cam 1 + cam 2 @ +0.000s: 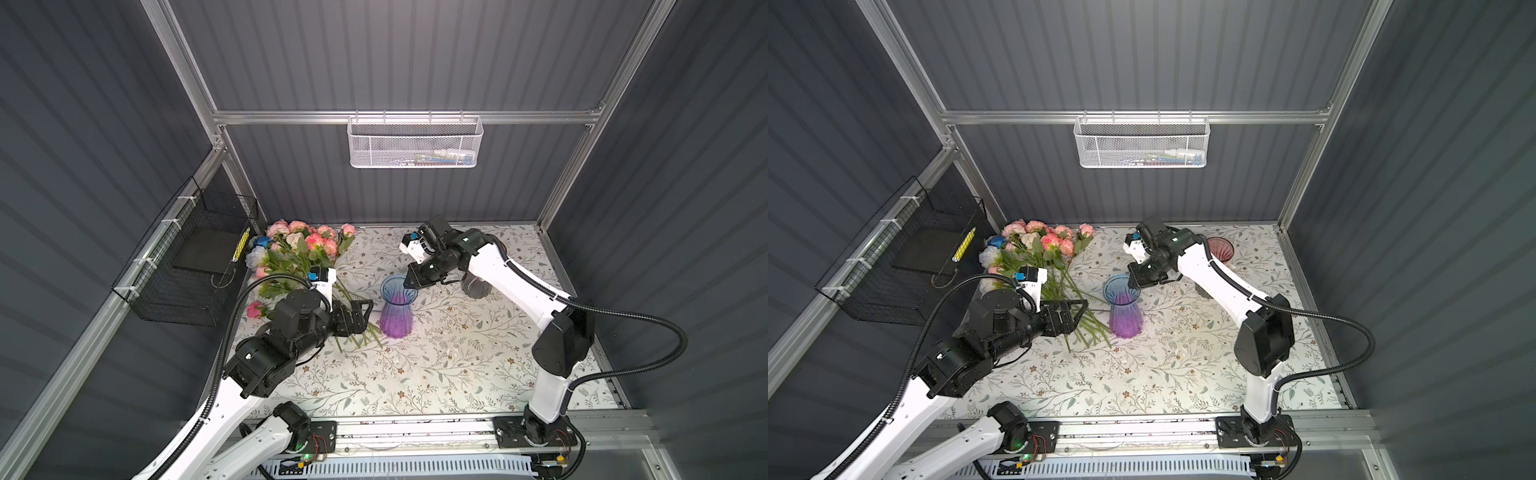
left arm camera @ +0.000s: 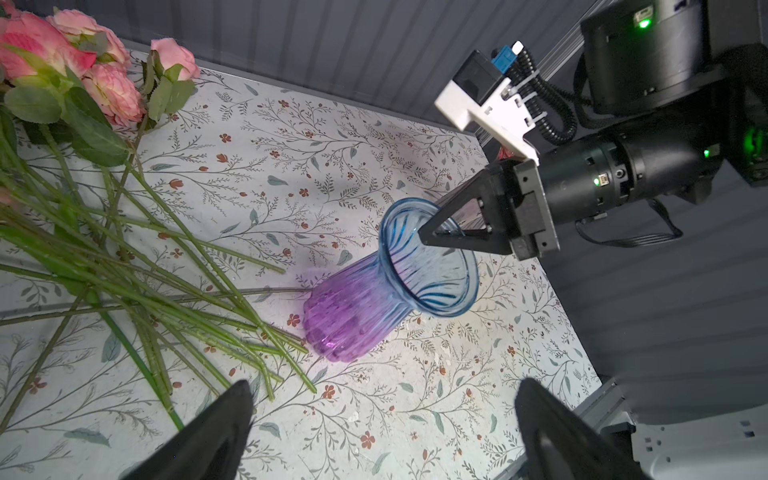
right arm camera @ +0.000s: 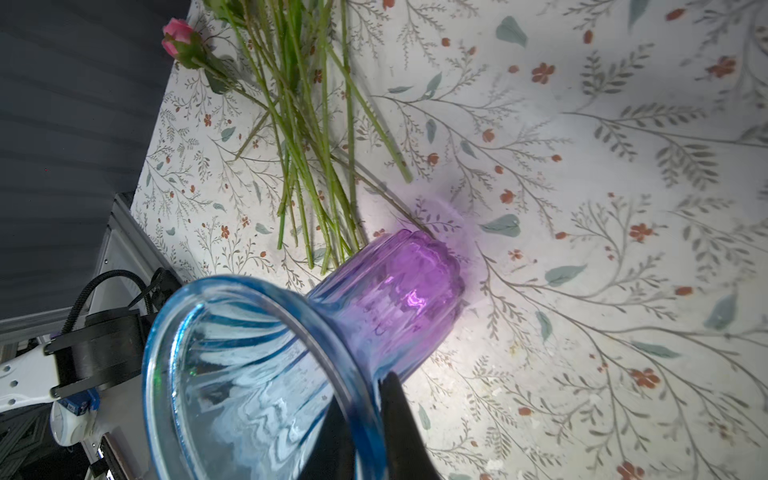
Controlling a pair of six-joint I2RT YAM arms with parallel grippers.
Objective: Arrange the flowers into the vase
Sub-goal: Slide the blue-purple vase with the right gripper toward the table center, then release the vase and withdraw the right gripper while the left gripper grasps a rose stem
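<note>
The ribbed vase has stems crowding its purple base, so my right gripper should move it away from the flower stem ends, onto bare tabletop toward the darker vase [image 1: 417, 328] [image 3: 481, 310], and let go of the ribbed vase's rim.
A ribbed glass vase, blue at the flared rim and purple at the base, stands upright mid-table in both top views [image 1: 397, 320] [image 1: 1125, 322] and holds nothing. My right gripper [image 1: 409, 283] [image 3: 374, 386] is shut on the vase [image 3: 395, 282] rim, one finger inside and one outside. The flowers [image 1: 299, 253] [image 1: 1038, 249] lie in a heap at the back left, pink, cream and blue blooms toward the corner, green stems [image 2: 166, 270] fanning toward the vase [image 2: 353, 316]. My left gripper [image 1: 365, 314] [image 2: 386, 386] hangs open over the stem ends, just left of the vase, holding nothing.
A second, darker glass vase [image 1: 1219, 249] stands at the back right, partly behind my right arm. One loose pink rose [image 1: 255, 309] lies by my left arm. A black wire basket [image 1: 195, 266] hangs on the left wall, a white mesh basket [image 1: 415, 143] on the back wall.
</note>
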